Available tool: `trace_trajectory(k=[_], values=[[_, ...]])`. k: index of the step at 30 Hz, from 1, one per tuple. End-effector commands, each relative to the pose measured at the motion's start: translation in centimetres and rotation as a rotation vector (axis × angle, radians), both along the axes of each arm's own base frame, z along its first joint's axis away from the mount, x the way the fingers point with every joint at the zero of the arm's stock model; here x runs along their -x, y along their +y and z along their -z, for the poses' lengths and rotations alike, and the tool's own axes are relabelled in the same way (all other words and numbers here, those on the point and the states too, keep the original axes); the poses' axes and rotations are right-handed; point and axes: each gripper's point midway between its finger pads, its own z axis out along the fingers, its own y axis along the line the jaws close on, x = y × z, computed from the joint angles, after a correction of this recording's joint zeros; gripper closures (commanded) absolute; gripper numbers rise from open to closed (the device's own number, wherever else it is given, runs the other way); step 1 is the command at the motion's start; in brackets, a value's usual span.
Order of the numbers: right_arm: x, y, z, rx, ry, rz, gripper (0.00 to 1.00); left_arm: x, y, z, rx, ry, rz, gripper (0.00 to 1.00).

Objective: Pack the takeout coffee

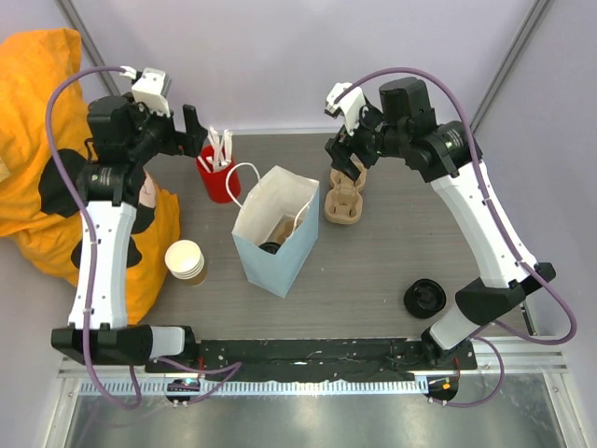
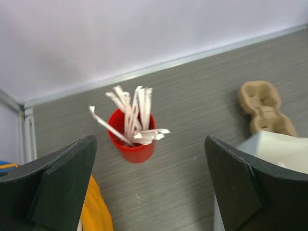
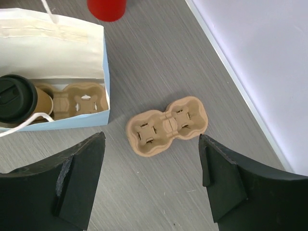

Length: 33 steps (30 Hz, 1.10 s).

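My left gripper should go to the one wrapped straw that leans out over the red cup's rim, apart from the bunch of straws, and move down onto that straw's outer end (image 1: 202, 164) (image 2: 96, 116).
The takeout coffee (image 3: 17, 98), a tan cup with a black lid, stands inside the pale blue paper bag (image 3: 57, 33) in a cardboard cup carrier (image 3: 79, 100). From above, only its dark lid (image 1: 273, 247) shows through the mouth of the bag (image 1: 266, 266). My right gripper (image 3: 151, 137) is open and empty, above a second carrier (image 3: 166, 125) on the table to the right of the bag. My left gripper (image 2: 149, 144) is open wide and empty, high over the red cup of wrapped straws (image 2: 132, 132), left of the bag (image 2: 279, 149).
A stack of lidless paper cups (image 1: 186, 261) stands left of the bag. A loose black lid lies at the front right. Orange cloth (image 1: 37, 140) bulges at the table's left edge. The red straw cup (image 1: 217, 177) is at the back, and the spare carrier (image 1: 343, 201) sits under the right gripper (image 1: 350, 168).
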Motion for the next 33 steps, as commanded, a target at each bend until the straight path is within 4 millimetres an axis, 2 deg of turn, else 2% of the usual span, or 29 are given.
trace_trajectory(k=[1, 3, 4, 10, 11, 17, 18, 20, 21, 24, 30, 33], values=[[-1.3, -0.6, -1.9, -0.063, -0.064, 0.065, 0.18, -5.0, 3.2, 3.6, -0.017, 0.058, -0.189, 0.00], [-1.7, -1.0, -1.9, -0.065, -0.067, 0.086, 0.18, -6.3, 4.0, 4.7, -0.031, 0.078, -0.240, 0.00], [-2.0, -1.4, -1.9, -0.066, -0.068, 0.099, 0.18, -7.2, 4.1, 6.1, -0.003, 0.118, -0.261, 0.00], [-2.3, -2.1, -1.2, -0.066, -0.050, 0.112, 0.18, -9.8, 4.5, 9.4, 0.030, 0.185, -0.312, 0.00], [-2.4, -2.1, -0.9, -0.062, -0.044, 0.111, 0.18, -10.4, 4.5, 10.5, 0.036, 0.207, -0.318, 0.00], [-2.5, -2.4, -0.4, -0.060, -0.027, 0.111, 0.18, -12.0, 4.1, 13.9, 0.058, 0.276, -0.316, 0.00], [-2.5, -2.4, -0.3, -0.059, -0.022, 0.109, 0.18, -12.1, 4.1, 14.7, 0.055, 0.288, -0.315, 0.03], [-2.5, -2.4, 0.0, -0.059, -0.014, 0.106, 0.18, -12.7, 4.4, 15.1, 0.050, 0.276, -0.330, 0.05], [-2.5, -2.4, 0.0, -0.058, -0.012, 0.106, 0.18, -12.9, 4.5, 16.0, 0.045, 0.291, -0.333, 0.06], [-2.6, -2.3, 0.5, -0.055, 0.000, 0.101, 0.18, -13.6, 4.5, 17.1, 0.046, 0.305, -0.339, 0.10], [-2.8, -2.3, 0.7, -0.052, 0.009, 0.101, 0.18, -14.6, 4.9, 18.1, 0.043, 0.299, -0.357, 0.20], [-2.8, -2.2, 1.0, -0.050, 0.017, 0.097, 0.18, -15.0, 5.0, 18.7, 0.040, 0.300, -0.359, 0.22]])
